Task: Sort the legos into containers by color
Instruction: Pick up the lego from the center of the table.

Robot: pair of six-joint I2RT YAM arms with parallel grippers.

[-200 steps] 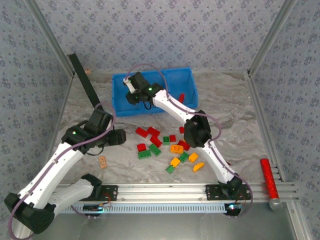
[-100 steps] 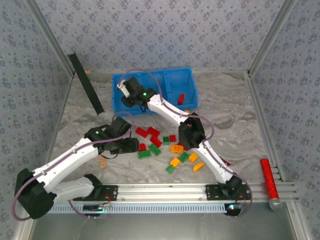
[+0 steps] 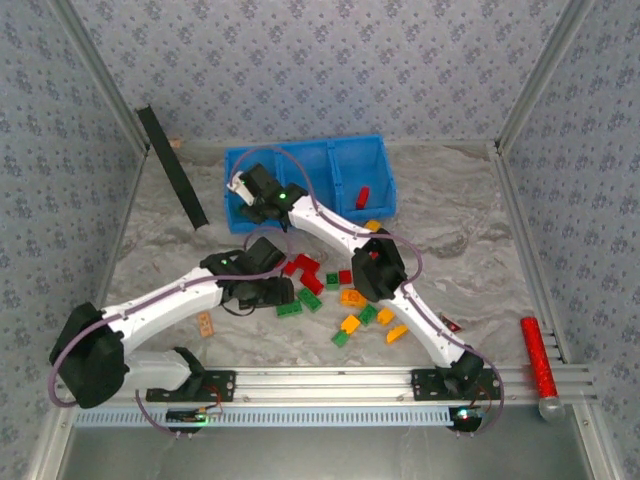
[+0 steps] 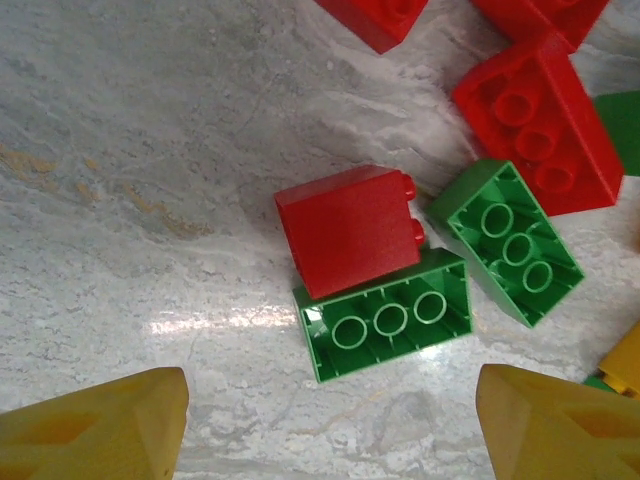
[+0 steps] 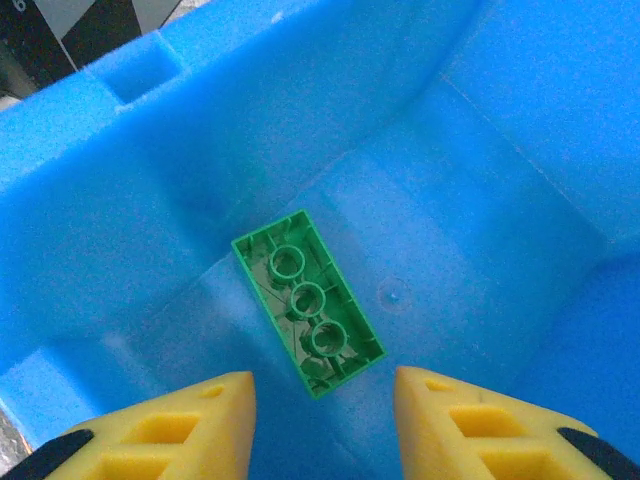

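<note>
The red lego resting against the green one lies below and outward of my fingers. So my left gripper moves down and outward next, fingers astride that red lego.
The blue bin stands at the back, its containers side by side. My right gripper hangs over the left container, open. A green lego lies upside down on the blue floor below it, free of both fingers. A red lego lies in the right container. Loose red, green and orange legos are scattered mid-table. My left gripper hovers open over an upturned green lego, with a red lego resting against it.
A black bar leans at the back left. A tan tile lies left of the pile. A red cylinder lies by the right rail. More red and green bricks crowd the upper right of the left wrist view.
My left arm has swung right from the table's left side to the brick pile. My right gripper has opened over the left container and let the green lego go.
</note>
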